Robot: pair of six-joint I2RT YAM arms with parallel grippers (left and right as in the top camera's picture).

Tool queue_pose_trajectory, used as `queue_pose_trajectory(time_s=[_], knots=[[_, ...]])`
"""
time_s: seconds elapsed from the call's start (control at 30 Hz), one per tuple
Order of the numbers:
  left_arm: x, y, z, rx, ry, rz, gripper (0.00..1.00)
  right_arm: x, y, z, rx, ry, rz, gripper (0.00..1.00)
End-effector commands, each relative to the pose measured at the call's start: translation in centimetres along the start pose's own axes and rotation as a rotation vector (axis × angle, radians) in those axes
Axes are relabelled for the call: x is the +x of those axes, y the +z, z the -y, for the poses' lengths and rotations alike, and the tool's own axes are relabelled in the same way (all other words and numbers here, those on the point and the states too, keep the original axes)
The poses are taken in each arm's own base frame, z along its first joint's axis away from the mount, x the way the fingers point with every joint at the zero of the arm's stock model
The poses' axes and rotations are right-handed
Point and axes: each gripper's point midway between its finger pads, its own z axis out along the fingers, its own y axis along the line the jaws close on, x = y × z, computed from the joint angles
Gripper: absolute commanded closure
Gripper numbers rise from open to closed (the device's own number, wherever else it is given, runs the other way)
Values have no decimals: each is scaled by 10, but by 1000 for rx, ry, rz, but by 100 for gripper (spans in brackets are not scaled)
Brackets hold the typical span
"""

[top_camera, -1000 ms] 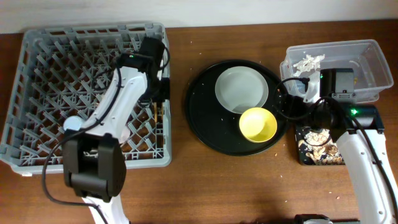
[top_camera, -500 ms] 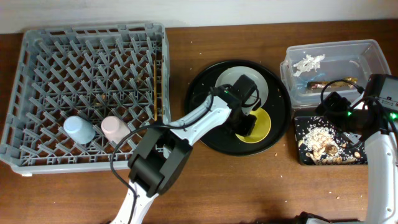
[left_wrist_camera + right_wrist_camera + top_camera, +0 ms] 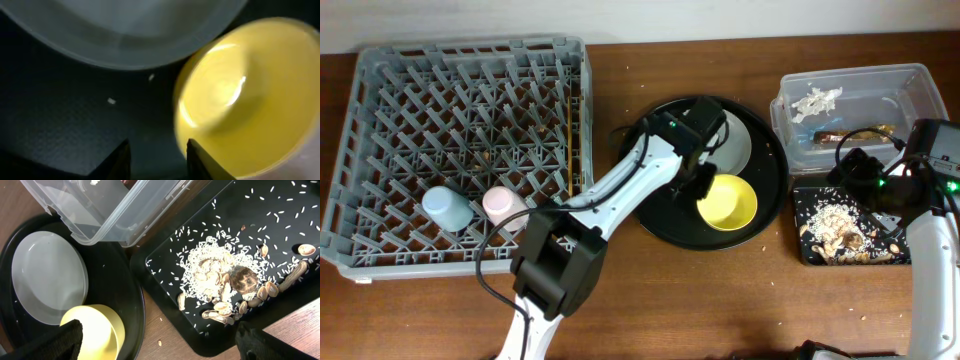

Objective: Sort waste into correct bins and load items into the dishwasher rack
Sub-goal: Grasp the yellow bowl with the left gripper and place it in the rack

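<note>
I need to move my left gripper down and toward the yellow bowl, so its open fingers come astride the bowl's rim facing the rack (image 3: 178, 122). Its fingers still hang over bare tray.
The yellow bowl (image 3: 730, 203) (image 3: 250, 95) stands on the round black tray, just in front of the pale plate (image 3: 732, 140) (image 3: 125, 25). My left gripper (image 3: 703, 182) (image 3: 157, 162) hovers low at the bowl's left rim. Its jaws are open over bare tray, and the right finger (image 3: 202, 162) is beside the rim. Over the shallow black bin (image 3: 803, 225) (image 3: 150, 275), my right gripper (image 3: 857, 168) (image 3: 160, 345) is wide open and empty. Food scraps (image 3: 835, 228) (image 3: 225, 280) lie in that bin. The clear tub (image 3: 910, 100) (image 3: 115, 210) holds the napkin (image 3: 817, 100) and wrapper (image 3: 855, 133).
The grey dishwasher rack (image 3: 380, 250) fills the left side. In it are a blue cup (image 3: 445, 208), a pink cup (image 3: 503, 205) and chopsticks (image 3: 568, 150). The round black tray (image 3: 660, 210) (image 3: 122, 280) lies at mid-table. Crumbs dot the wood near the bins.
My left arm has swung from the rack's right edge to the yellow bowl, then shifted to its left rim, jaws wider. The right gripper has left the tub and opened wide.
</note>
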Motion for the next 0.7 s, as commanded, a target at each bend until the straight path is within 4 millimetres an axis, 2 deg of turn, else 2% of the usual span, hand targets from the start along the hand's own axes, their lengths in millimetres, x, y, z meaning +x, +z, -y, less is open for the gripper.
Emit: queue_pose_trajectory(time_s=[0.0,0.07,0.1,0.2,0.27,0.3,0.37,0.4,0.43,0.47,0.5,0.57,0.6,0.63,0.67], knots=[[13,21,-8,-15,-37,-11,64,-3,-2,1,9,10,12,2],[11,28,2,51,-55,1,66,-3,-2,1,9,10,12,2],[11,29,12,109,-50,-1,66,-3,-2,1,9,10,12,1],[5,28,27,163,-33,25,66,-3,-2,1,9,10,12,2],[7,34,36,144,-12,33,78,-3,-2,1,9,10,12,2],[8,35,36,137,-10,31,83,-3,-2,1,9,10,12,2],[9,37,30,103,-13,32,84,-3,-2,1,9,10,12,2],[11,38,28,95,-15,25,98,-3,-2,1,9,10,12,2],[16,38,24,75,-17,9,100,-3,-2,1,9,10,12,2],[15,27,11,19,-30,13,100,-3,-2,1,9,10,12,2],[11,9,0,-25,-45,30,100,-3,-2,1,9,10,12,2],[-11,-78,-39,-111,-109,175,100,-3,-2,1,9,10,12,1],[-16,-112,-59,-174,-135,245,100,-3,-2,1,9,10,12,1],[-13,-190,-116,-388,-220,409,100,-3,-2,1,9,10,12,2],[2,-253,-165,-605,-313,524,100,-3,-2,1,9,10,12,2]])
